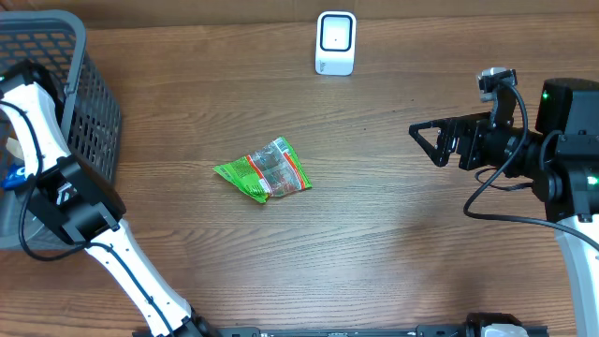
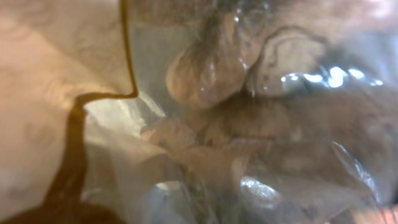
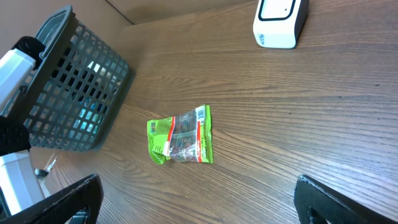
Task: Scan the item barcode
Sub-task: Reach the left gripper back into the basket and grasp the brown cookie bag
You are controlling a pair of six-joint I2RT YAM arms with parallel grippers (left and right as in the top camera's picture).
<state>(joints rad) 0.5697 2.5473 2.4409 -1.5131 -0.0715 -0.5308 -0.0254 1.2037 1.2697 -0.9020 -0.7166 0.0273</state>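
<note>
I should raise my left gripper over the basket's side next, because that side is between the bag and the table. Then I should lower the bag onto the green snack packet (image 1: 266,171).
A green snack packet (image 1: 265,170) with a clear window lies flat on the wooden table, also in the right wrist view (image 3: 180,135). The white barcode scanner (image 1: 336,43) stands at the far edge (image 3: 281,22). My right gripper (image 1: 423,143) hovers open at the right, well away from the packet, its fingertips wide apart (image 3: 196,193). My left arm (image 1: 70,201) reaches into the grey basket (image 1: 89,94), so its gripper is hidden from above. A clear plastic bag (image 2: 249,124) with brown lumps inside fills the left wrist view. The shut fingers do not show.
The mesh basket (image 3: 74,93) stands at the table's left edge with packaged goods inside. The right arm's cable (image 1: 487,192) loops over the table at the right.
</note>
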